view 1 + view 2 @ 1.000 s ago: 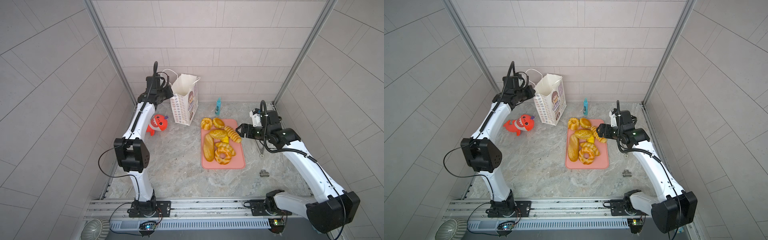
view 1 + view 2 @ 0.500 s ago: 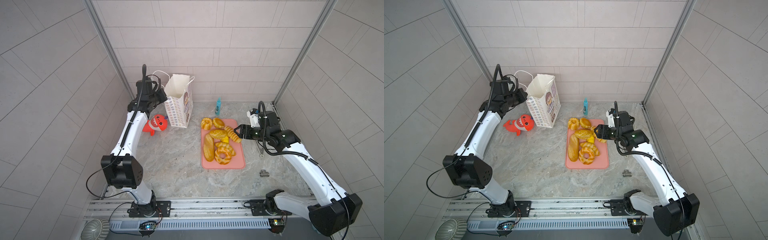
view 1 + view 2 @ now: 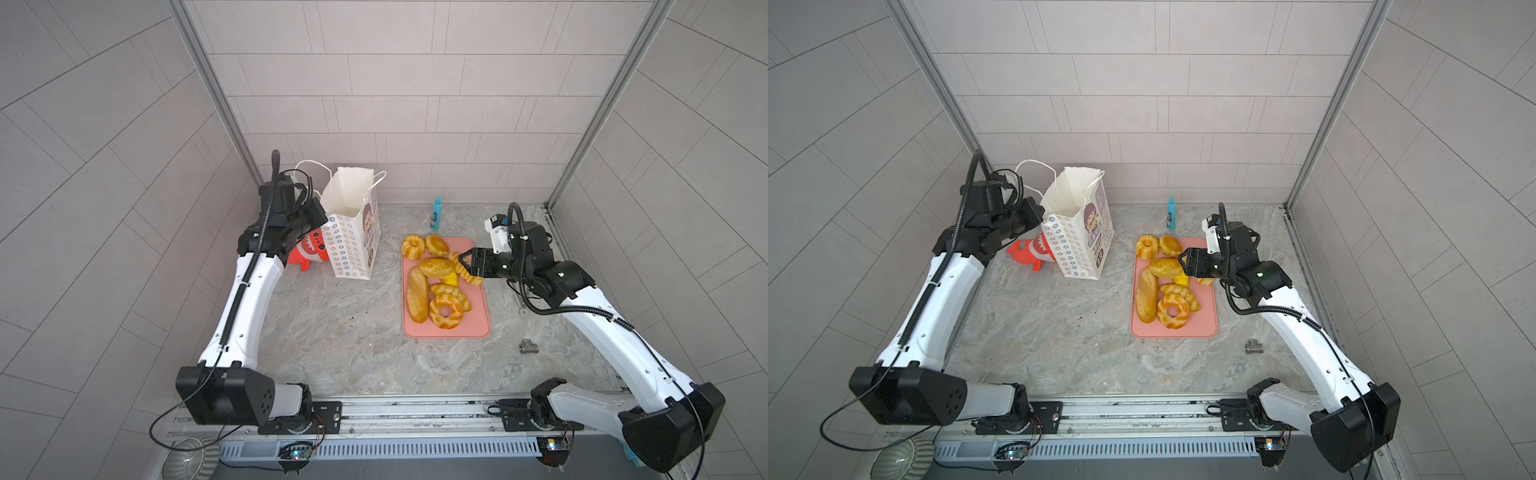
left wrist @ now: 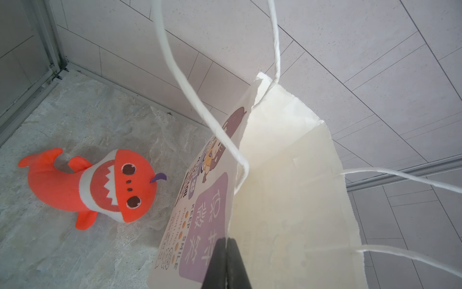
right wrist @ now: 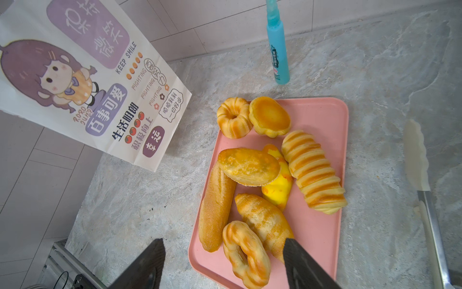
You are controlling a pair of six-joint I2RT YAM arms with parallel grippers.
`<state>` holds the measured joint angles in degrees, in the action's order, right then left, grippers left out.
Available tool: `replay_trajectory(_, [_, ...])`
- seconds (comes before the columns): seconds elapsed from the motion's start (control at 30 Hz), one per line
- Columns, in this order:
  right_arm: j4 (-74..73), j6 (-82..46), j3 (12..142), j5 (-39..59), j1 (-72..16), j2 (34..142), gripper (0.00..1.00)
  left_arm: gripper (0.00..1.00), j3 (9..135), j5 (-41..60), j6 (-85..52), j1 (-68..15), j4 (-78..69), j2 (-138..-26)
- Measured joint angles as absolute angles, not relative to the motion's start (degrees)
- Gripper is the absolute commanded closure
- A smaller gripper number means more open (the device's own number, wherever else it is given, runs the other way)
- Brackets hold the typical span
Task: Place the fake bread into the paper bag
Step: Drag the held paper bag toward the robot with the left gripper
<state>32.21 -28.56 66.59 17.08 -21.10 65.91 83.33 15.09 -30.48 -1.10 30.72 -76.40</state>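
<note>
I will next pull the bag (image 3: 353, 245) back onto the bare tabletop beside the tray with my left gripper and let go of the bag's rim, since that spot is behind the gripper.
The white paper bag (image 3: 353, 245) (image 3: 1077, 245) stands open at the back left, with a cartoon girl on its front (image 5: 57, 75). My left gripper (image 3: 322, 216) (image 4: 226, 260) is shut on the bag's top rim (image 4: 282, 175). The fake bread lies on a pink tray (image 3: 478, 318) (image 5: 322, 237): a long loaf (image 3: 417, 295) (image 5: 215, 207), a braided ring (image 3: 445, 311) (image 5: 246, 252), a fluted ring (image 3: 412, 246), a round bun (image 3: 436, 245), an oval bun (image 5: 247, 166) and a striped roll (image 5: 312, 172). My right gripper (image 3: 465, 262) (image 5: 223, 244) hovers open above the tray, holding nothing.
A red-orange shark toy (image 3: 309, 251) (image 4: 100, 185) lies just left of the bag. A blue bottle (image 3: 435, 212) (image 5: 277, 50) stands near the back wall. A small metal fitting (image 3: 528, 345) lies right of the tray, and a pair of white-tipped metal tongs beside it.
My left arm has drawn back to the left, pulling the bag a little left and forward by its rim. My right gripper has narrowed slightly and edged over the tray.
</note>
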Motion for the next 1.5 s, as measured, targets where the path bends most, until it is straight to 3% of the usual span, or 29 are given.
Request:
replay_trajectory(1.1, [27.6,-30.1,66.6,17.6,-24.0,69.5,0.24,1.0,60.9,12.7,-40.3,-3.8,40.8,-50.0])
replay_trajectory(1.33, [27.6,-30.1,66.3,17.5,-24.0,69.8,0.23,0.87,58.7,12.8,-43.0,-5.1,41.1,-48.1])
replay_trajectory(1.5, [27.6,-30.1,66.3,17.3,-24.0,70.1,0.23,0.41,57.0,13.8,-44.3,-6.4,41.7,-47.9])
